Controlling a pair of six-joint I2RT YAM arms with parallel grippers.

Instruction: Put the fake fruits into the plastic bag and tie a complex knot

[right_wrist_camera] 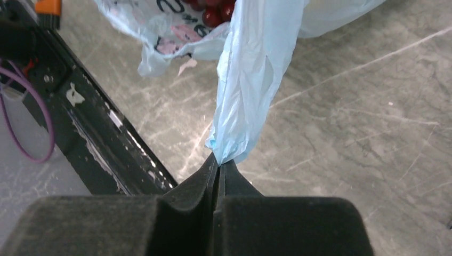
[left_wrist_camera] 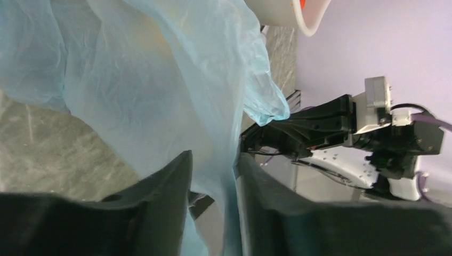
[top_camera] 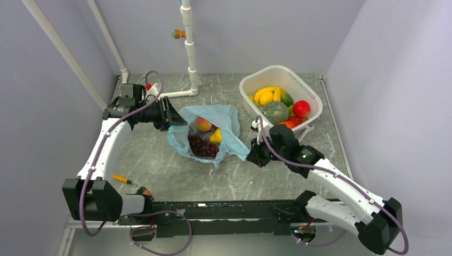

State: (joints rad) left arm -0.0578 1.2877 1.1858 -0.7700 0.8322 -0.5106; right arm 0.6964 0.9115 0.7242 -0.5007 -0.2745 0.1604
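The film (left_wrist_camera: 160, 80) runs loosely between my left gripper's open fingers. I will next pull this gripper back and turn it at the bag's rim, opposite my right gripper.
The light-blue plastic bag (top_camera: 230, 120) lies open mid-table, holding a peach-pink fruit (top_camera: 202, 124), dark grapes (top_camera: 202, 145) and a small yellow fruit (top_camera: 216, 136). My left gripper (top_camera: 173, 120) is at the bag's left rim. In the left wrist view its jaws (left_wrist_camera: 214, 157) stand apart, with bag film (left_wrist_camera: 160, 80) running loosely between them. At the bag's right corner, my right gripper (top_camera: 253, 154) is shut on a twisted tail of the film (right_wrist_camera: 250, 69), pinched at the fingertips (right_wrist_camera: 219, 160). No knot shows.
A white slotted basket (top_camera: 312, 93) at the back right holds more fake fruits: yellow (top_camera: 265, 96), a green melon (top_camera: 275, 112), red (top_camera: 301, 108). A white pipe stand (top_camera: 189, 48) rises at the back. An orange-handled tool (top_camera: 123, 180) lies near the black front rail (top_camera: 213, 205).
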